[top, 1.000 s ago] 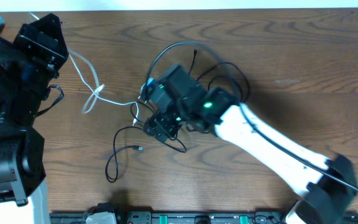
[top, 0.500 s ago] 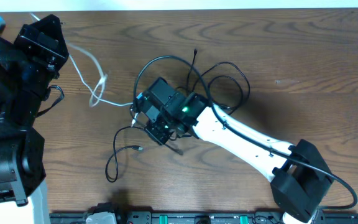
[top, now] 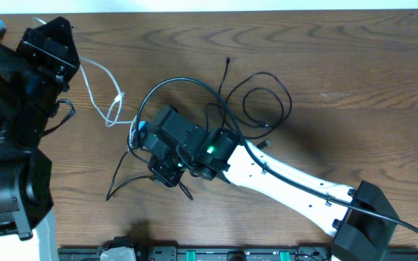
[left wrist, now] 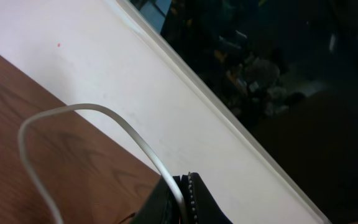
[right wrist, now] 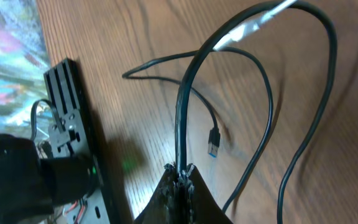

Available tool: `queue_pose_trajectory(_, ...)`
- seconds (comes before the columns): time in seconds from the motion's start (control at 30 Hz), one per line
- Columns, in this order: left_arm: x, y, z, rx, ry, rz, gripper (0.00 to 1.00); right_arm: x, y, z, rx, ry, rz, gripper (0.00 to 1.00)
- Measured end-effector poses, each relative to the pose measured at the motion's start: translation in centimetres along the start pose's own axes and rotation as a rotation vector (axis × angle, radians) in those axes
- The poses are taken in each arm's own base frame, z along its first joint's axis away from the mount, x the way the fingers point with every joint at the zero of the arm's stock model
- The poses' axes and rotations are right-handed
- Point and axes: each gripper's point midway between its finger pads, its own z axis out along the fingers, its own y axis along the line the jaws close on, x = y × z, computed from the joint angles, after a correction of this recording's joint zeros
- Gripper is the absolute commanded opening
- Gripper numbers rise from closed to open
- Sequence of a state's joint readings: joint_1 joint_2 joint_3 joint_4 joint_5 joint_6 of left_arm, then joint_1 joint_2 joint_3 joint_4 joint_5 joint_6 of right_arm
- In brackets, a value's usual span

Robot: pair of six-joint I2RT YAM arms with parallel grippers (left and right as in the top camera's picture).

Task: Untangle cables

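The right gripper moves the black cable away toward the looped black cables next, before it opens there, since that cable still crosses the white cable.
A white cable runs from my left gripper at the far left down to a small loop. In the left wrist view the left gripper is shut on this white cable, lifted off the table. Black cables lie looped in the middle, and one long arc leads to my right gripper. The right gripper is shut on a black cable that rises from its tips. A blue-tipped plug lies on the wood beside it.
A black rail with connectors runs along the front edge, also close to the right gripper as the black rail. The left arm's bulky wrist and gripper fill the left side. A white strip borders the far edge.
The right gripper has shut on a black cable and moved left and toward the front edge, dragging the black cables with it. The left arm holds still.
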State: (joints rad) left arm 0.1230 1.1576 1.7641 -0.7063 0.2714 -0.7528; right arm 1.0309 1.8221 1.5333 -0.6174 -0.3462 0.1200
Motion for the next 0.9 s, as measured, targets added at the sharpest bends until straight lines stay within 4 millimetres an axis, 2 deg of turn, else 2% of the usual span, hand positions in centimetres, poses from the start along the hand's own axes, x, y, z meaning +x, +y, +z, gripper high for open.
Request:
queue_pose_trajectory(0.17,0.2,-0.2,0.0,0.011,0.012,-0.007,0.08,-1.8,-0.2,-0.3,-0.003,-0.07,0.048,0.01)
queue_pose_trajectory(0.3,0.2,-0.2,0.0,0.013,0.014,-0.007,0.07,-2.4,-0.4,-1.0,-0.003,-0.096,0.057,0.01)
queue_pose_trajectory(0.47,0.2,-0.2,0.0,0.013,0.014,-0.007,0.08,-0.9,0.3,-1.2,-0.01,-0.036,0.03,0.01)
queue_pose_trajectory(0.63,0.2,-0.2,0.0,0.013,0.014,-0.011,0.07,0.4,-0.2,-0.8,0.035,0.015,0.033,0.01)
queue_pose_trajectory(0.77,0.2,-0.2,0.0,0.013,0.014,-0.011,0.07,2.6,-3.4,-1.2,0.199,0.085,0.148,0.01)
queue_pose_trajectory(0.9,0.3,-0.2,0.0,0.012,0.015,-0.011,0.07,7.0,-9.5,-4.4,0.538,0.193,0.383,0.01)
